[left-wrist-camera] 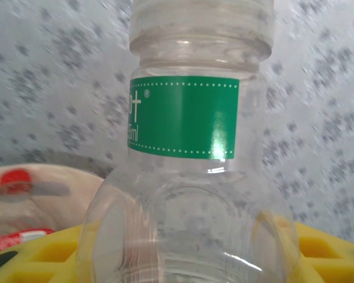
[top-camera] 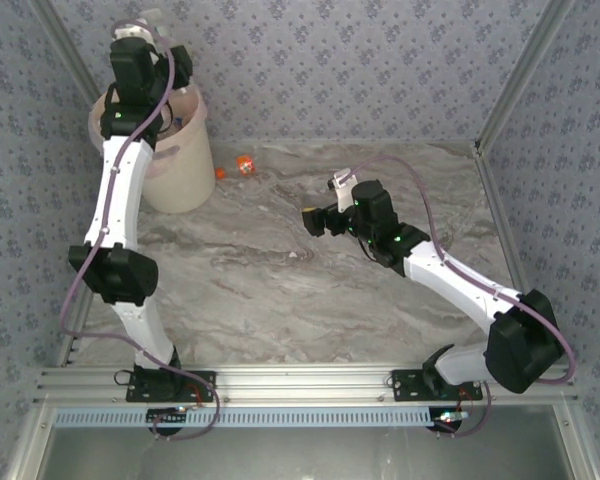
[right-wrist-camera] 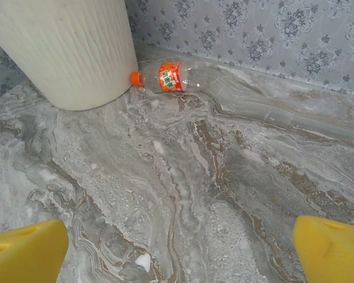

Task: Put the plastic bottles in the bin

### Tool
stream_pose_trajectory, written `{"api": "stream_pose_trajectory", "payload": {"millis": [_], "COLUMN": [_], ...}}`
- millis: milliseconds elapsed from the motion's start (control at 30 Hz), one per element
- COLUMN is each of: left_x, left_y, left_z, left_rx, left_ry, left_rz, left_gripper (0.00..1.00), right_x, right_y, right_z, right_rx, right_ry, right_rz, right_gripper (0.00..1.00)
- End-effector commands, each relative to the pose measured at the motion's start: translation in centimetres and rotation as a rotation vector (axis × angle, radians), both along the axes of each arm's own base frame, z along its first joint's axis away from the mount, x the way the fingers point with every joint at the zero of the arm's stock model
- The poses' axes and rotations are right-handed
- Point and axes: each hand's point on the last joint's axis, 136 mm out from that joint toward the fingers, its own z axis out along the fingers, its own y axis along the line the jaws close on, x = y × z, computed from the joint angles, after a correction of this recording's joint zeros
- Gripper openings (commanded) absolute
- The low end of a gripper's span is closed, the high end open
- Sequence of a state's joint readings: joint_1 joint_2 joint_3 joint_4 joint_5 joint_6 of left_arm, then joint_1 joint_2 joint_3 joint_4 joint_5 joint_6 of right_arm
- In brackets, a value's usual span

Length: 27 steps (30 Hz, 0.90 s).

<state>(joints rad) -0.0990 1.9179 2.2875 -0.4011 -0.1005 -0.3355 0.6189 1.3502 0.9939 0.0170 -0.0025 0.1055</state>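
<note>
I need to tilt my left gripper down and lower the bottle into the cream bin's opening before I release the clear plastic bottle.
My left gripper (left-wrist-camera: 183, 259) is shut on a clear plastic bottle (left-wrist-camera: 189, 194) with a green label (left-wrist-camera: 183, 118), its yellow fingers (left-wrist-camera: 35, 253) pressing on both sides. In the top view that gripper (top-camera: 145, 25) hangs above the cream bin (top-camera: 180, 170) at the far left. Below the held bottle, a blurred red cap (left-wrist-camera: 15, 178) shows inside the bin (left-wrist-camera: 59, 177). Another bottle (right-wrist-camera: 177, 76), with an orange label and cap, lies on its side on the table against the foot of the bin (right-wrist-camera: 71, 53). My right gripper (right-wrist-camera: 177, 250) stands open and empty over the table, facing that bottle (top-camera: 242, 165).
The marble table (top-camera: 280, 270) is bounded by patterned walls at the back and sides, with metal posts (top-camera: 510, 90) at the corners. A small white chip (right-wrist-camera: 143, 261) lies on the surface near my right gripper.
</note>
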Motion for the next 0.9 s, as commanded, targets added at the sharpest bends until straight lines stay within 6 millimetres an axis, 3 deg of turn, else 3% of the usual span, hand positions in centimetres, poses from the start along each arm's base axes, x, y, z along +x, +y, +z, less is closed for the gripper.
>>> {"api": "stream_pose_trajectory", "payload": {"millis": [0, 133, 367, 567, 733, 867], "left_x": [1.1, 2.7, 3.8, 3.7, 3.7, 3.1], "left_y": [2.3, 3.5, 4.5, 4.8, 4.2, 4.0], "left_z": [-1.0, -2.1, -6.7, -9.5, -9.5, -7.8], "left_rx": [-0.005, 0.014, -0.032, -0.084, -0.107, -0.109], "left_ry": [0.057, 0.091, 0.209, 0.291, 0.292, 0.261], "left_rz": [0.126, 0.199, 0.263, 0.300, 0.270, 0.248], "left_gripper": [0.42, 0.42, 0.45, 0.61, 0.79, 0.89], "right_x": [0.3, 0.4, 0.3, 0.4, 0.4, 0.5], "right_y": [0.2, 0.1, -0.3, -0.4, -0.3, -0.4], "right_z": [0.7, 0.5, 0.0, -0.3, -0.5, -0.7], "right_rx": [-0.015, -0.024, -0.049, -0.062, -0.068, -0.076], "right_ry": [-0.027, -0.025, -0.018, -0.016, -0.010, -0.006], "right_rz": [-0.006, -0.011, -0.020, -0.024, -0.022, -0.025], "right_gripper": [1.00, 1.00, 1.00, 1.00, 1.00, 1.00]}}
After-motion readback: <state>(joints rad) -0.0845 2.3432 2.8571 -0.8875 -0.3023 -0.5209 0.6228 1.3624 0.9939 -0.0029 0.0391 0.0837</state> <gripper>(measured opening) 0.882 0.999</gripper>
